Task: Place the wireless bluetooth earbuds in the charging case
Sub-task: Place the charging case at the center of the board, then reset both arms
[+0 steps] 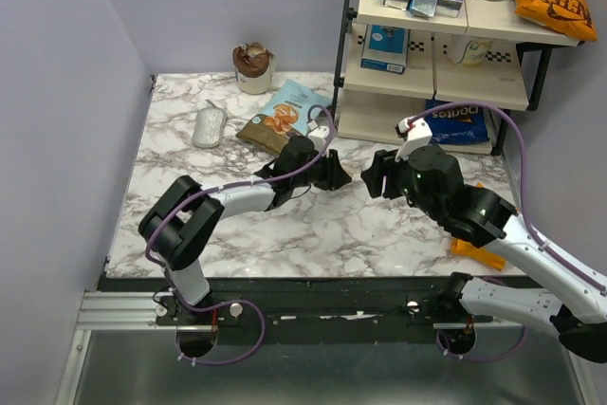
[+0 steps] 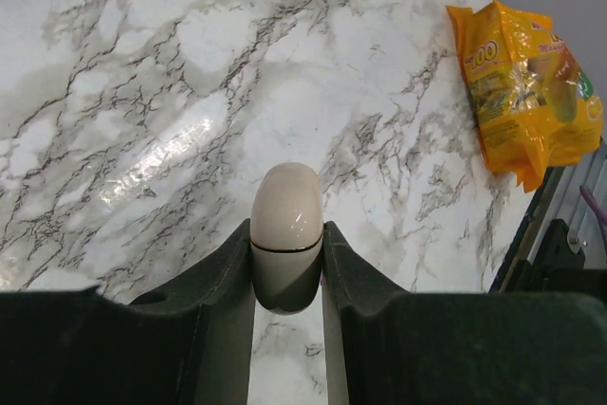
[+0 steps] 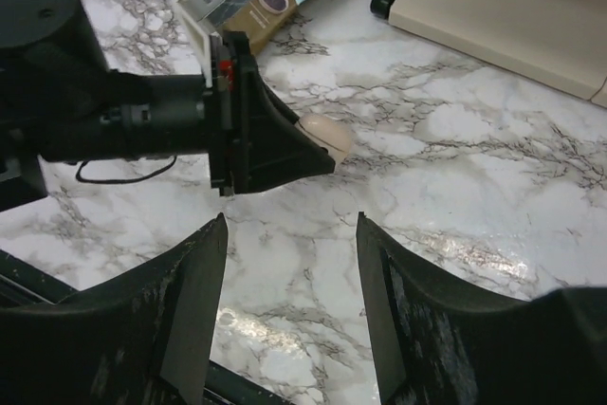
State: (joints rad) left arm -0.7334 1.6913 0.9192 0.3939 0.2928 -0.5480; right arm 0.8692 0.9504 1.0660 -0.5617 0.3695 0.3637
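My left gripper is above bare marble and will next go down toward it and release the closed charging case (image 2: 285, 220) there, because that spot is clear of other things.
My left gripper (image 1: 337, 174) is shut on the charging case (image 2: 285, 220), a smooth white egg-shaped case with its lid closed along a thin seam. It holds the case by the lower half, above the marble table (image 2: 142, 92). The case also shows in the right wrist view (image 3: 329, 136), poking out past the left fingertips (image 3: 285, 154). My right gripper (image 1: 377, 177) faces the left one from the right, a short gap away; its jaws (image 3: 292, 225) are open and empty. The earbuds are not in view.
A grey oval object (image 1: 210, 127), a brown snack packet (image 1: 270, 128), a blue packet (image 1: 300, 101) and a cup (image 1: 254, 69) lie at the back. A shelf unit (image 1: 436, 54) stands back right. An orange packet (image 2: 526, 92) lies near the right arm.
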